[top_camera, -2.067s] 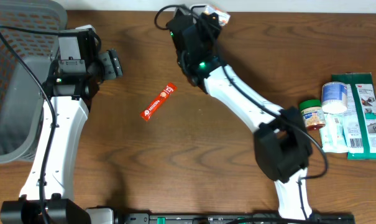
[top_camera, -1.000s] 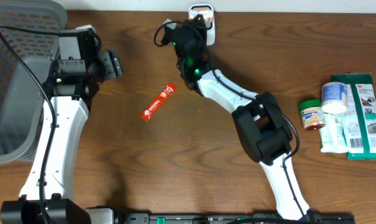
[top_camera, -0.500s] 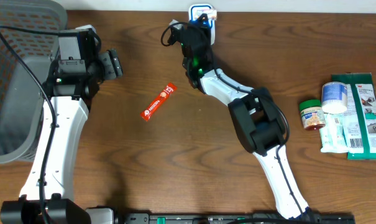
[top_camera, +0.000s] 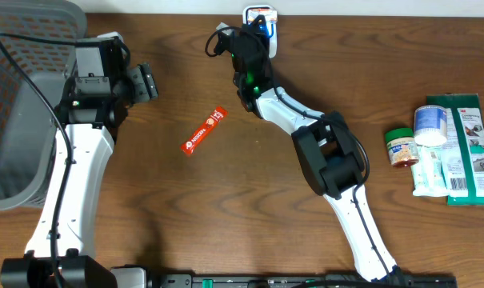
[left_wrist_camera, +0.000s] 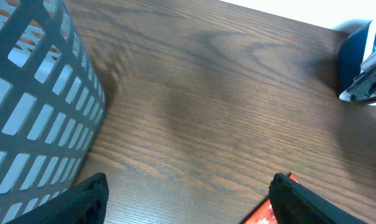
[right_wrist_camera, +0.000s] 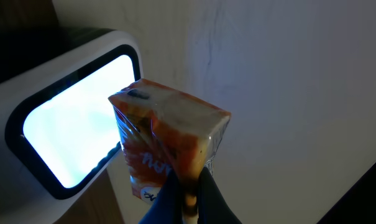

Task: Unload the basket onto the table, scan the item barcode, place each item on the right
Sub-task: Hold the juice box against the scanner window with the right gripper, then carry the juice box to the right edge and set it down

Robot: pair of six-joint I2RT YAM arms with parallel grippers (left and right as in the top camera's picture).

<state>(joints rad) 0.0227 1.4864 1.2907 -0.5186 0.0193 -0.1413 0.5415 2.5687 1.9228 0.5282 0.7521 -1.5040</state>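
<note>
Other goods lie together right of my right gripper in the overhead view, so it will next swing back to the green packages' near end (top_camera: 472, 196) and release.
In the right wrist view my right gripper (right_wrist_camera: 189, 186) is shut on the lower edge of an orange plastic-wrapped packet (right_wrist_camera: 166, 140). The packet stands upright right in front of the scanner's (right_wrist_camera: 69, 134) glowing white window. Overhead, the right gripper (top_camera: 254, 36) reaches to the scanner (top_camera: 260, 16) at the table's far edge, and the packet is mostly hidden by the arm. My left gripper (top_camera: 146, 82) hovers open over the wood, nothing between its fingers (left_wrist_camera: 88, 199). A red sachet (top_camera: 204, 131) lies on the table, its corner showing by the right finger (left_wrist_camera: 270, 214).
A grey mesh basket (top_camera: 18, 104) stands at the far left, its wall close to the left gripper (left_wrist_camera: 32, 106). At the right edge lie a small jar (top_camera: 400, 146), a white tube (top_camera: 430, 126) and green packages (top_camera: 466, 148).
The right arm has carried the packet left and back to the scanner, and its window now glows. In the last half second it barely shifts. The left arm has not moved.
</note>
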